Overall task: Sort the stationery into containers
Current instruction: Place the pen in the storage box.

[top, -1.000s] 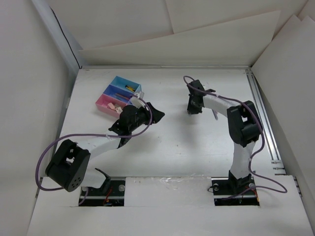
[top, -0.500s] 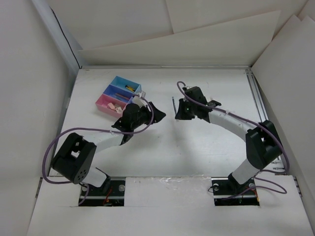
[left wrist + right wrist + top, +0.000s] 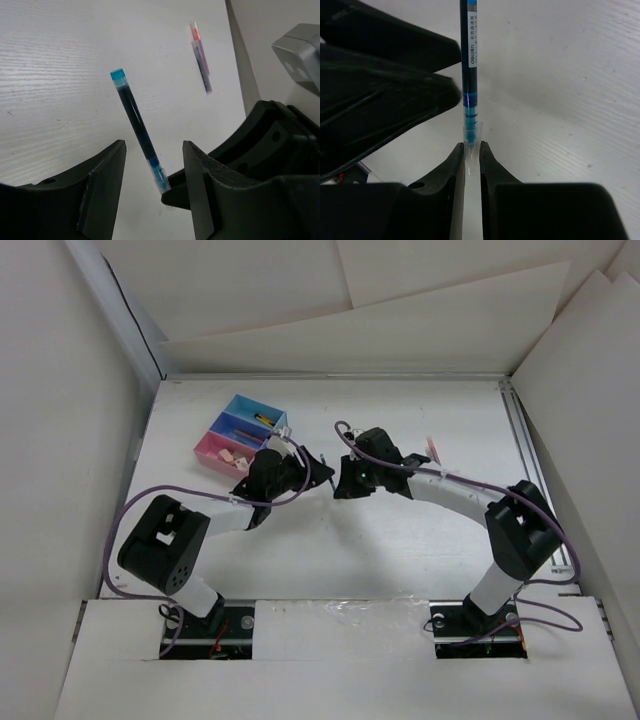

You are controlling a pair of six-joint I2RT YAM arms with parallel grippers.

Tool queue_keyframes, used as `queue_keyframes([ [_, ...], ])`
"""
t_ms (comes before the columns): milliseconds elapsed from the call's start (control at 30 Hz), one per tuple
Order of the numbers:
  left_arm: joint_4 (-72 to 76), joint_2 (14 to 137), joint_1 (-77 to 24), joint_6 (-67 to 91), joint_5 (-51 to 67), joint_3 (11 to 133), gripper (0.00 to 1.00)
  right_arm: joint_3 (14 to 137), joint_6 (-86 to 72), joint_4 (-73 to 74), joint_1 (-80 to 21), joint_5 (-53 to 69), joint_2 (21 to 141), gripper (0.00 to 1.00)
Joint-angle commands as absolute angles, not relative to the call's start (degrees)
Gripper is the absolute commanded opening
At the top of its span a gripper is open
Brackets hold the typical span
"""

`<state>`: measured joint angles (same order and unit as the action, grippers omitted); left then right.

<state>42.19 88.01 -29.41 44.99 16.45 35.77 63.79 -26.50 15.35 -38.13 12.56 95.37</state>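
Observation:
My left gripper will stay almost still and first close its fingers on the slim light-blue pen's dark body. This will let it get hold of the pen's body.
My right gripper [image 3: 470,150] is shut on the clear end of the slim light-blue pen [image 3: 470,60] and holds it above the table. In the left wrist view that pen [image 3: 135,117] hangs slanted, its lower end between my open left gripper's [image 3: 152,150] jaws without touching them. In the top view the left gripper [image 3: 318,465] and right gripper [image 3: 340,480] meet at mid-table. The pink pen [image 3: 201,57] lies on the table and also shows in the top view [image 3: 433,450]. The joined bins stand at the far left: light blue [image 3: 255,408], blue-violet [image 3: 238,428], pink [image 3: 215,450].
The pink bin holds beige erasers [image 3: 232,455]; the light-blue bin holds a small yellow piece [image 3: 263,420]. White walls enclose the table, with a metal rail [image 3: 535,480] along the right edge. Purple cables loop off both arms.
My right arm has swung left across the table with the blue pen until it reached the left gripper. The left gripper has edged slightly right toward it.

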Motion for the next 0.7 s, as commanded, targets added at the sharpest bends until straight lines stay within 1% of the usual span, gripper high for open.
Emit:
queue_keyframes([
  [0,44.82,89.99,-29.36,45.44,17.23,37.88,0.45,65.39,-25.58,11.07,-39.29,14.94,95.8,0.0],
  [100,44.82,91.23,-29.36,45.44,17.23,37.88,0.4,65.92,-25.58,10.55,-39.9,15.55,96.33,0.0],
  [200,45.44,91.76,-29.36,45.44,16.52,37.88,0.31,65.92,-25.58,10.02,-40.43,16.17,96.33,0.0],
  [233,45.44,91.76,-29.36,45.96,16.52,37.88,0.27,65.92,-25.58,10.02,-40.43,16.17,96.33,0.0],
  [267,45.44,92.28,-29.36,45.97,16.52,37.88,0.17,65.92,-25.58,10.02,-40.43,16.17,96.33,0.0],
  [300,45.44,92.29,-29.36,46.49,16.52,37.88,0.11,65.92,-25.58,9.5,-40.95,16.17,96.33,0.0],
  [400,45.44,92.29,-29.36,47.29,16.52,37.88,0.01,65.92,-25.58,9.49,-40.96,15.65,96.33,0.0],
  [500,43.69,91.15,-29.36,48.68,14.51,38.41,0.0,65.92,-25.58,9.49,-40.96,14.33,94.67,0.2],
  [533,42.99,91.14,-29.36,48.69,13.63,38.93,0.0,65.92,-24.97,9.49,-40.96,14.33,93.01,0.33],
  [667,40.17,88.86,-29.36,48.69,9.85,41.21,0.0,65.39,-24.96,10.8,-40.96,12.92,87.99,0.49],
])
